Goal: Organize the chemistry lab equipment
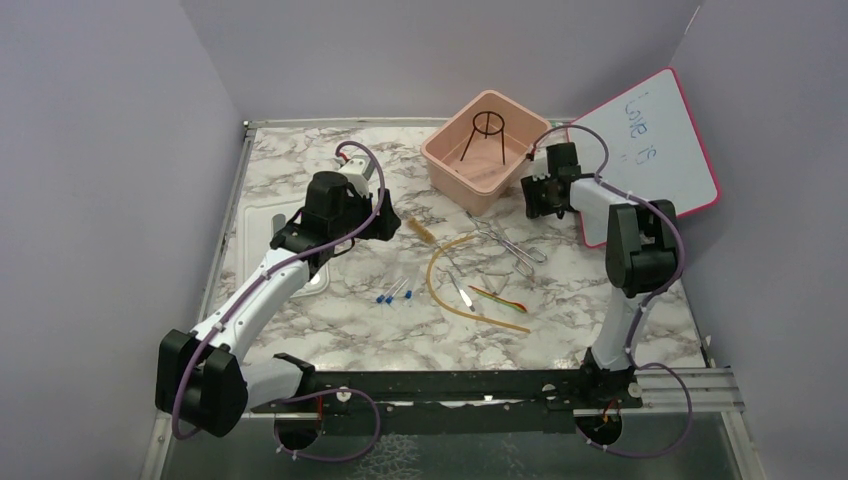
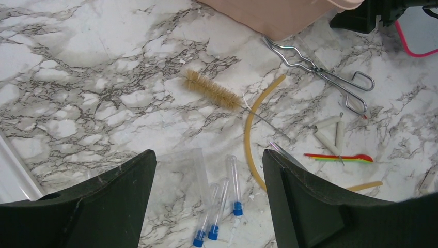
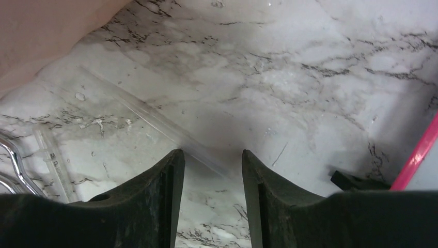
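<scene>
The right gripper turns toward the clear rod's line next, then closes across it.
A black wire tripod [image 1: 487,128] stands inside the pink bin [image 1: 440,158]. On the marble lie metal tongs [image 2: 330,77], a curved tan rubber tube [image 2: 254,120], a tan bristle brush [image 2: 212,89], three clear test tubes with blue caps [image 2: 235,181], white stubs [image 2: 330,132] and a rainbow-striped spoon [image 2: 341,157]. My left gripper [image 2: 207,155] hangs open above the test tubes, holding nothing. My right gripper [image 3: 212,152] is open low over the table beside the bin, with a clear rod [image 3: 155,121] lying just past its fingertips.
A pink-framed whiteboard [image 1: 650,150] leans at the back right, its edge [image 3: 418,155] close to my right gripper. A clear plastic sheet [image 2: 181,165] lies by the test tubes. A white lid [image 1: 262,225] lies under my left arm.
</scene>
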You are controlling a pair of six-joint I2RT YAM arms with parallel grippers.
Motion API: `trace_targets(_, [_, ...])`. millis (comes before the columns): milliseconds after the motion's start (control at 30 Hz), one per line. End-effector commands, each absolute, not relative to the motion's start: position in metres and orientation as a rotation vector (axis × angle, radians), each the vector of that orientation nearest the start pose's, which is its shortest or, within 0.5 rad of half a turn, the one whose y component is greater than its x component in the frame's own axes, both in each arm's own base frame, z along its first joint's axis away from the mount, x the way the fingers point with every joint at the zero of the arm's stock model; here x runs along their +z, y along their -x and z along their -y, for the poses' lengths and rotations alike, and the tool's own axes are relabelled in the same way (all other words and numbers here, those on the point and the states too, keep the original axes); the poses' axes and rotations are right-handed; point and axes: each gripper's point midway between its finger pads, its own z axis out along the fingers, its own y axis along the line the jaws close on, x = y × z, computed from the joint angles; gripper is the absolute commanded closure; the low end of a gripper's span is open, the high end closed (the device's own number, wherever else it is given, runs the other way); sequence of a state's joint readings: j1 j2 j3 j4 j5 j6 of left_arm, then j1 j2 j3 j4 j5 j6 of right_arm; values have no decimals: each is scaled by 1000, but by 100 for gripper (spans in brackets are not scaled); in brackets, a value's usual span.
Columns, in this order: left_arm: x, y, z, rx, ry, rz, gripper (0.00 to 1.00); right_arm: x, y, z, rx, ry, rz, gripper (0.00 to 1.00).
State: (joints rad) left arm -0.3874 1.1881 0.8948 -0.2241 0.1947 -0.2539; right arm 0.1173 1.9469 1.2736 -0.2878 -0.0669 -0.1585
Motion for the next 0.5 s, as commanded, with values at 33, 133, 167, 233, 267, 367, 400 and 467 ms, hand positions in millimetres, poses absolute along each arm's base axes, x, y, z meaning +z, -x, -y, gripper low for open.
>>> trace_targets(33, [192, -326, 182, -604, -271, -2093, 22, 17, -450, -67, 152, 525, -2545, 51])
trace_targets(133, [193, -325, 181, -602, -270, -2092, 22, 13, -444, -68, 174, 554, -2567, 57])
trace_targets(167, [193, -325, 181, -602, -270, -2092, 22, 12, -439, -70, 187, 589, -2566, 63])
trace_targets(233, [193, -325, 181, -600, -270, -2089, 22, 6, -424, -67, 189, 682, -2567, 72])
trace_targets(267, [194, -325, 181, -599, -270, -2088, 22, 5, -418, -65, 178, 713, -2572, 75])
trace_targets(367, [194, -325, 180, -597, -266, -2088, 22, 7, -406, -56, 129, 743, -2607, 86])
trace_targets(400, [193, -325, 181, -598, -265, -2090, 22, 9, -404, -54, 120, 743, -2619, 90])
trace_targets(467, [193, -325, 181, -604, -268, -2092, 22, 14, -401, -50, 91, 739, -2634, 93])
